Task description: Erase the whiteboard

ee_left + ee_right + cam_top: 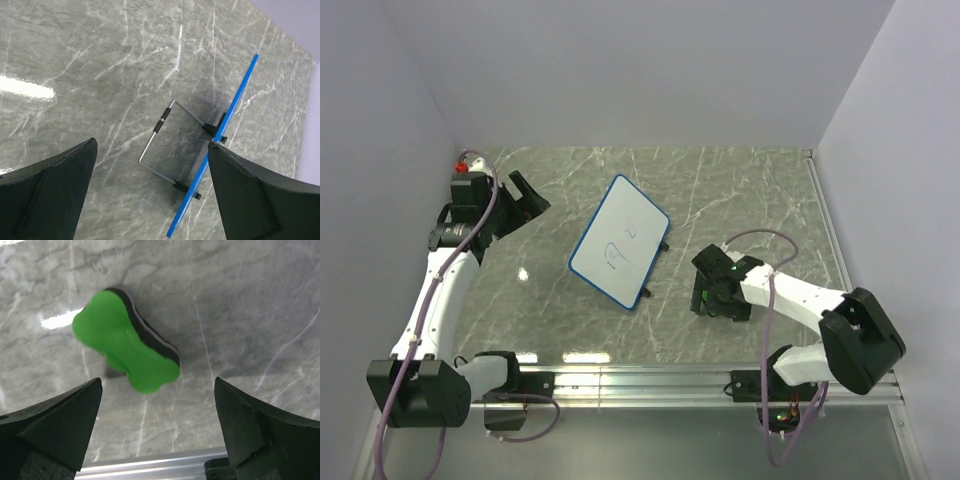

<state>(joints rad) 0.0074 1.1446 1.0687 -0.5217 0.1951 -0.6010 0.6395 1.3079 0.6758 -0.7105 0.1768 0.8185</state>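
The green eraser lies off-center, beyond the fingers of my right gripper. I need to move this gripper toward the whiteboard and slightly outward, onto the green eraser's narrow middle [127,342].
The whiteboard [620,240], white with a blue rim and dark handwritten marks, stands tilted on a wire stand in the middle of the table. In the left wrist view it shows edge-on as a blue strip [235,105], with its wire stand [156,131] behind it. My left gripper [525,195] is open and empty, to the left of and behind the board [152,200]. My right gripper [715,295] is open, pointing down to the right of the board. A green bow-shaped eraser [125,347] with a black underside lies on the table just beyond its fingertips [157,430]; it is mostly hidden in the top view.
A metal rail [650,380] runs along the near table edge and shows close under the right gripper [150,467]. Plain walls close in the table on the left [380,150], back and right [900,150].
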